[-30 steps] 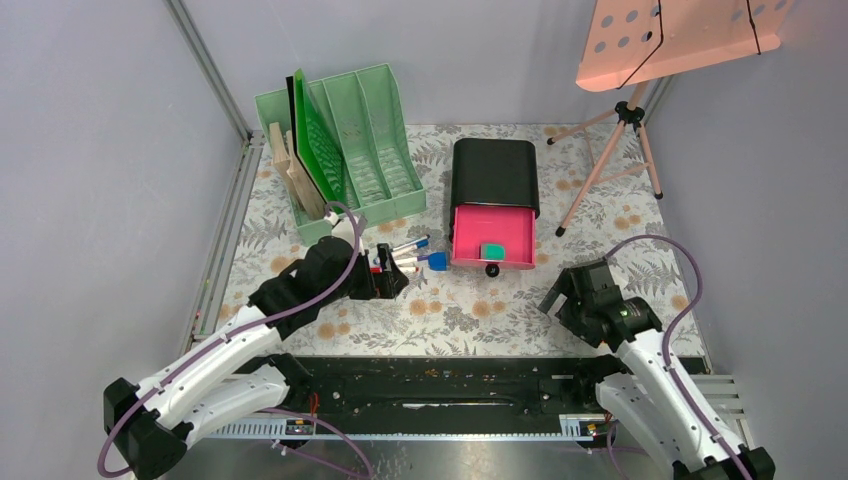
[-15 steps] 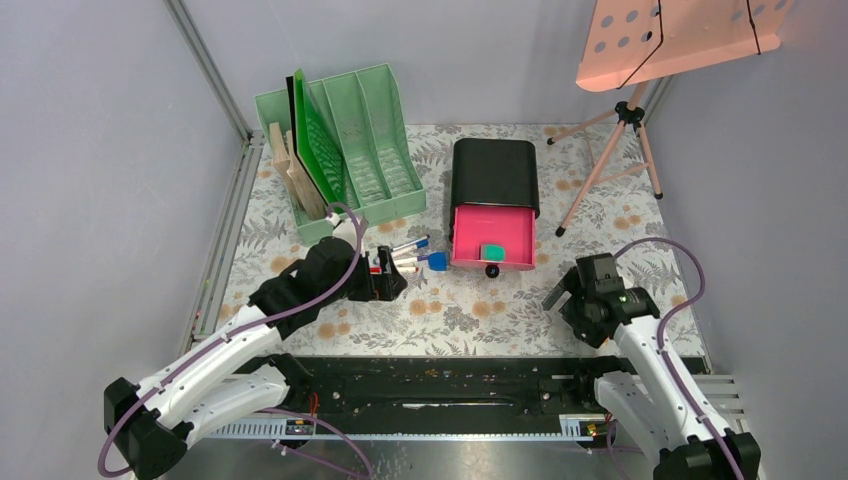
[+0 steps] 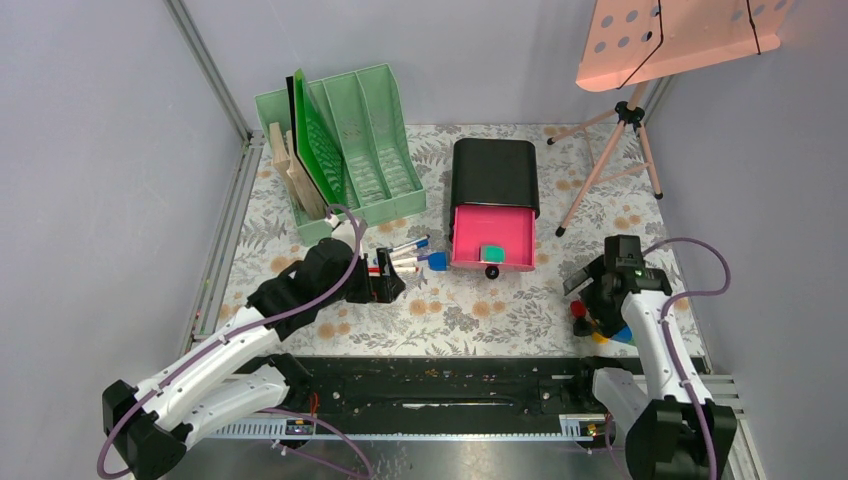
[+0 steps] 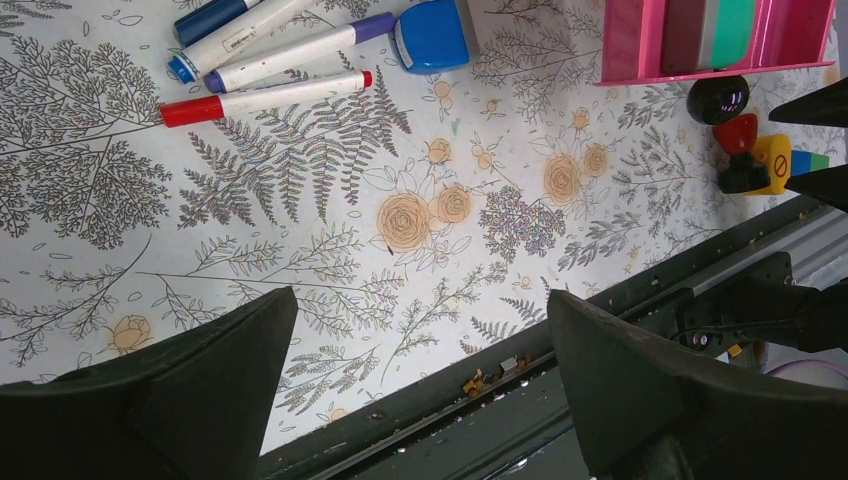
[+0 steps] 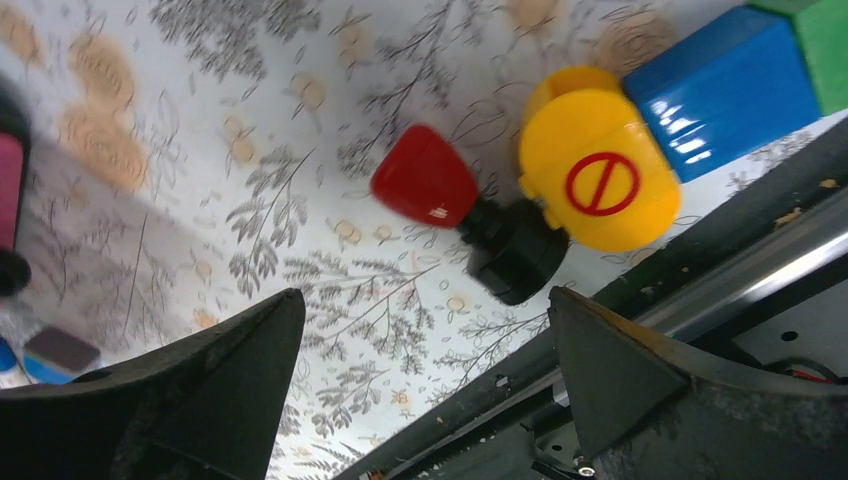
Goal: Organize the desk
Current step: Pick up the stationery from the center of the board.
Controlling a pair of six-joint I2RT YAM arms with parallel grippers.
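Note:
I need to lower my open right gripper next onto the black base of the red-topped piece, still loose on the cloth beside the yellow piece [image 5: 590, 185].
The desk [image 3: 470, 300] has a pale cloth with grey ferns and orange flowers and a black rail along its near edge. My left gripper [image 3: 388, 283] [image 4: 420, 300] is open and empty, just left of four markers [image 3: 405, 255] [image 4: 265, 97] and a small blue item [image 3: 438, 261] [image 4: 432, 35]. My right gripper [image 3: 588, 292] [image 5: 425, 300] is open and empty, low over a red-topped black piece [image 3: 579, 310] [image 5: 470, 215], a yellow piece [image 5: 590, 185] and a blue block [image 3: 622, 336] [image 5: 730, 85] at the front right.
A mint-green file rack [image 3: 345, 150] with boards stands at the back left. A black drawer box [image 3: 494, 172] has its pink drawer [image 3: 492, 238] open with a green item [image 3: 492, 251] inside. A tripod stand [image 3: 610, 160] is at the back right.
My right arm has swung right and turned toward the front edge, uncovering the red, yellow and blue pieces. My left arm has not moved.

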